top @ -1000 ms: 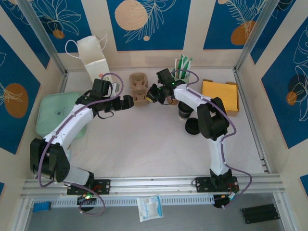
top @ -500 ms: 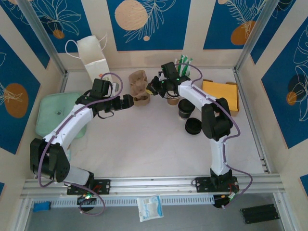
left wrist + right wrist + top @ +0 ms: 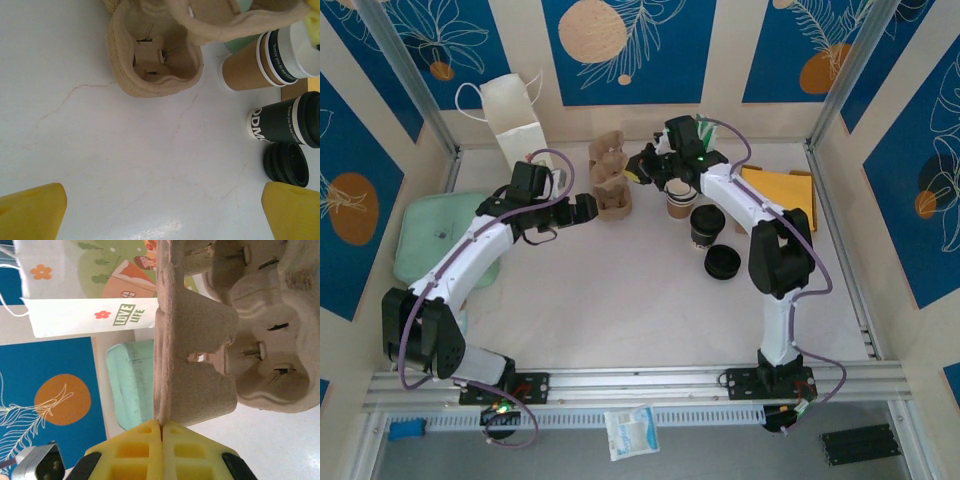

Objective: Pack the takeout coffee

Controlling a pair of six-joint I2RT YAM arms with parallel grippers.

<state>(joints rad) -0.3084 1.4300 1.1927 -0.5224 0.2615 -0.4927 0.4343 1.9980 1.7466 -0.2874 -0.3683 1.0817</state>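
Note:
The carrier should go on the bare tabletop next, which is clear of cups. My right gripper should move back and down and let go of it there.
The takeout coffee is a small dark-sided cup with a black lid, standing right of centre on the table; in the left wrist view the takeout coffee is at the right edge. My right gripper is shut on the edge of a cardboard cup carrier and holds it tilted above the table. In the right wrist view the yellow fingers pinch the carrier's rim. A second carrier sits on the table below. My left gripper stands open just left of the second carrier.
Lidless white-and-brown cups stand next to the coffee, and loose black lids lie in front of it. At the back are a white paper bag and a cup of green sticks. A mint box lies left, a yellow pack right.
My right gripper has risen and drawn back toward the rear, lifting the top carrier off the one on the table. The left arm has stayed put.

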